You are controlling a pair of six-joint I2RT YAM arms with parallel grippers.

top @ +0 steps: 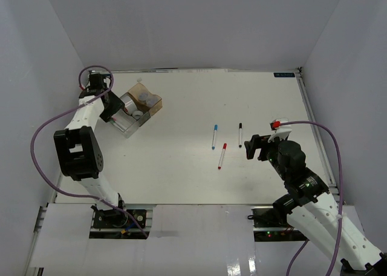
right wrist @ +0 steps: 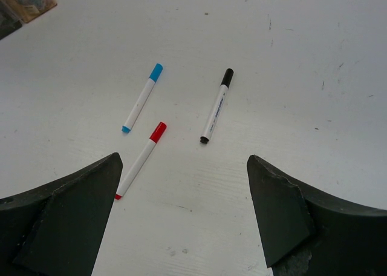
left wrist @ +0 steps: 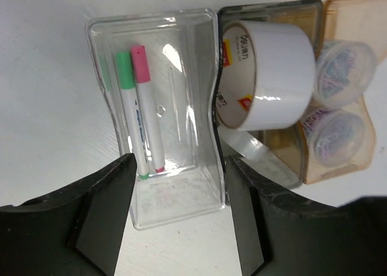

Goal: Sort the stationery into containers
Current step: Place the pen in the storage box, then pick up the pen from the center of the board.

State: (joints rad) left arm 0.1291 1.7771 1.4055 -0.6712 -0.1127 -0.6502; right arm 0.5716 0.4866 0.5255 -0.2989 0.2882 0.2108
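Note:
My right gripper should move down first, turning in line with the marker's body, to get onto the near end (top: 240, 143) (right wrist: 207, 132) of the nearest, black-capped marker.
The containers (top: 140, 105) stand at the table's far left. In the left wrist view a clear box (left wrist: 97, 58) holds a green-capped marker (left wrist: 130, 106) and a pink-capped marker (left wrist: 147, 106) side by side. The middle box holds a big tape ring (left wrist: 269, 76) and a small clear tape roll (left wrist: 248, 146). Two round tubs (left wrist: 344, 70) (left wrist: 337, 134) sit in the amber box (left wrist: 363, 16). My left gripper (left wrist: 181, 161) is open, its fingers either side of the clear box's near end. Blue (right wrist: 142, 97), red (right wrist: 140, 160) and black (right wrist: 217, 105) markers lie on the table ahead of my open right gripper (right wrist: 183, 160).
White walls close the table in on the left, back and right. The left arm's purple cable (top: 42, 143) loops out beside the left wall. A metal rail (top: 314, 124) runs along the right edge. The three loose markers (top: 222, 155) lie at mid-table, left of the right gripper (top: 254, 147).

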